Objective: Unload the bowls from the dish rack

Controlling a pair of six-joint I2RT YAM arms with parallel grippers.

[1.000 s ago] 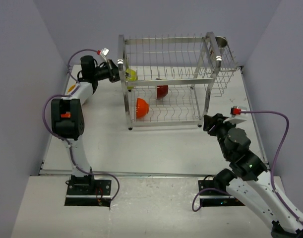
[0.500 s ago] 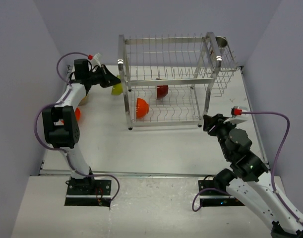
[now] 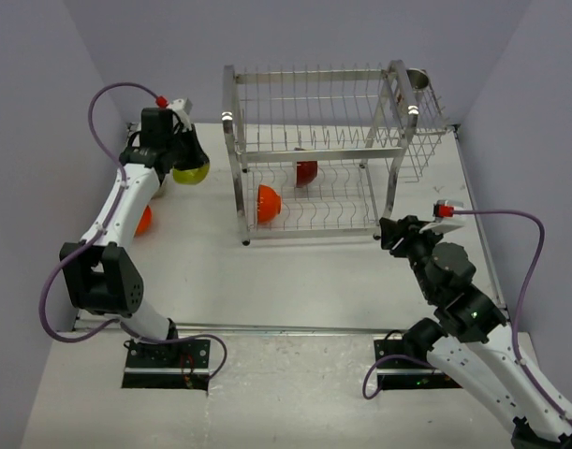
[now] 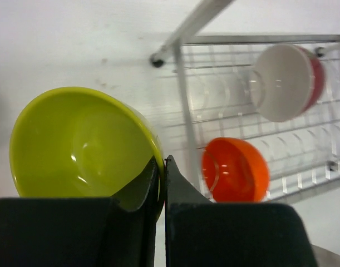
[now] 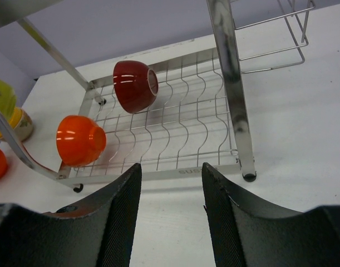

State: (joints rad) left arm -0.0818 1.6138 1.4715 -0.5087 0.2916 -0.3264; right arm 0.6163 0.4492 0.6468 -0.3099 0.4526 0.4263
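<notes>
I will next move my left gripper back, away from the dish rack, and then down over the orange-red bowl [image 3: 143, 221].
My left gripper [image 3: 185, 157] is shut on the rim of a lime-green bowl [image 3: 191, 173], held above the table left of the dish rack [image 3: 323, 150]. The left wrist view shows the fingertips pinching that bowl's [image 4: 80, 144] rim, one finger inside it. On the rack's lower tier an orange bowl [image 3: 268, 203] and a dark red bowl [image 3: 306, 172] stand on edge. An orange-red bowl [image 3: 143, 218] lies on the table by the left arm. My right gripper [image 3: 387, 232] is open and empty near the rack's front right post, facing the lower tier [image 5: 175, 133].
A small metal cup [image 3: 418, 79] sits in the wire side basket at the rack's far right. A yellowish bowl [image 5: 19, 127] rests on the table under the lime one. Grey walls stand close on the left and right.
My left gripper has drawn the lime-green bowl out of the rack's left side and carried it leftward, away from the rack. The right arm has stayed put.
</notes>
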